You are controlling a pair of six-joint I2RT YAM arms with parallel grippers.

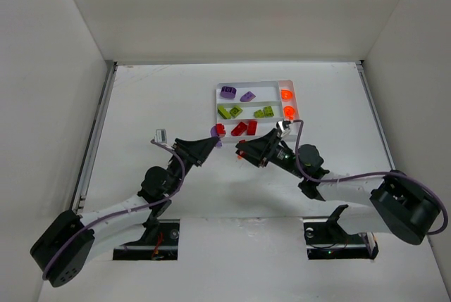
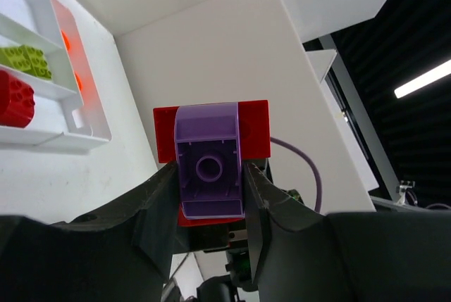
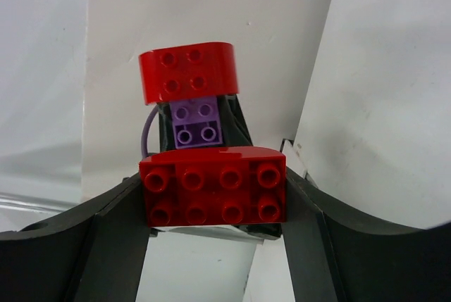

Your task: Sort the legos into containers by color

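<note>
The long red lego is next: my right gripper will move it outward to the front slot's bare end (image 1: 266,127) beside matching red legos, tilt the fingers down, lower and release.
My left gripper (image 2: 210,196) is shut on a purple lego (image 2: 210,168), its hollow underside facing that wrist camera. My right gripper (image 3: 213,203) is shut on a long red lego (image 3: 213,186), held by its two ends with the studs facing that camera. The two grippers (image 1: 213,136) (image 1: 243,148) point at each other just in front of the white tray (image 1: 254,83). The red lego (image 2: 254,129) shows directly behind the purple one. Beyond the red lego, the purple lego (image 3: 197,124) sits in the left gripper, with a rounded red piece (image 3: 189,73) above it; I cannot tell what bears that piece.
The tray's slots hold purple legos (image 1: 227,91) at the back, green legos (image 1: 229,111) in the middle and red legos (image 1: 245,129) in front. Orange round pieces (image 1: 286,94) lie in the end slot. White walls enclose the table on three sides.
</note>
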